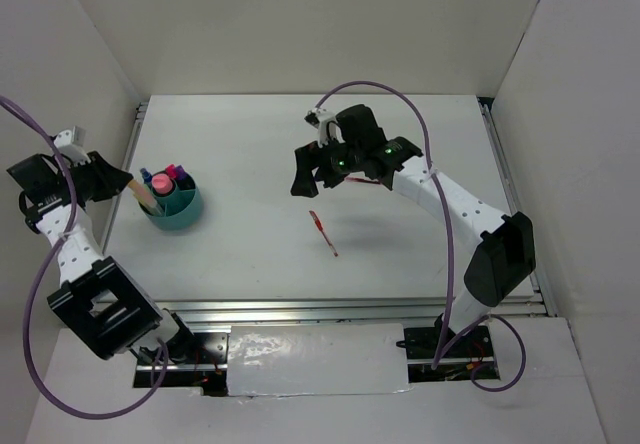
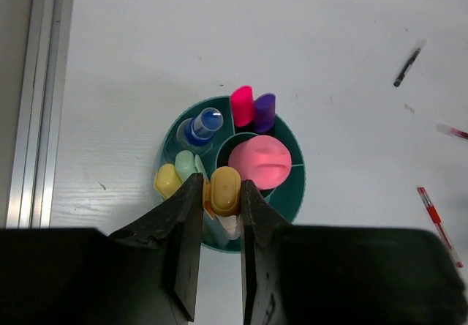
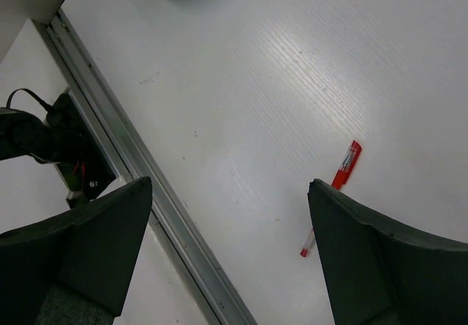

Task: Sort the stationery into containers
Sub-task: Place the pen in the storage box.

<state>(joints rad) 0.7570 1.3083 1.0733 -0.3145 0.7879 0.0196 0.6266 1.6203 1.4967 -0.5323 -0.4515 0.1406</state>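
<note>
Next, my left gripper moves down slightly and releases the orange highlighter (image 2: 225,190) in the cup's near section (image 2: 214,230) below it, since yellow and green highlighters stand inside.
The teal cup (image 1: 186,215) (image 2: 291,198) stands at the table's left and holds several pieces of stationery. Among them are a pink highlighter (image 2: 242,105), a purple marker (image 2: 264,111), a blue-capped tube (image 2: 203,125), and yellow (image 2: 167,181) and green (image 2: 186,165) highlighters. My left gripper (image 1: 128,186) (image 2: 221,187) is shut on an orange highlighter (image 2: 225,190) right above the cup's near side. A red pen (image 1: 323,232) (image 3: 341,180) lies mid-table. My right gripper (image 1: 312,176) (image 3: 227,193) hovers open above the table, and the red pen lies below beside its right finger.
A dark pen (image 2: 407,67) and a second red pen (image 2: 453,130) lie farther right on the table. Aluminium rails (image 1: 350,309) (image 2: 33,83) (image 3: 146,186) run along the table's edges. White walls enclose three sides. A round pink thing (image 2: 261,161) sits in the cup's middle.
</note>
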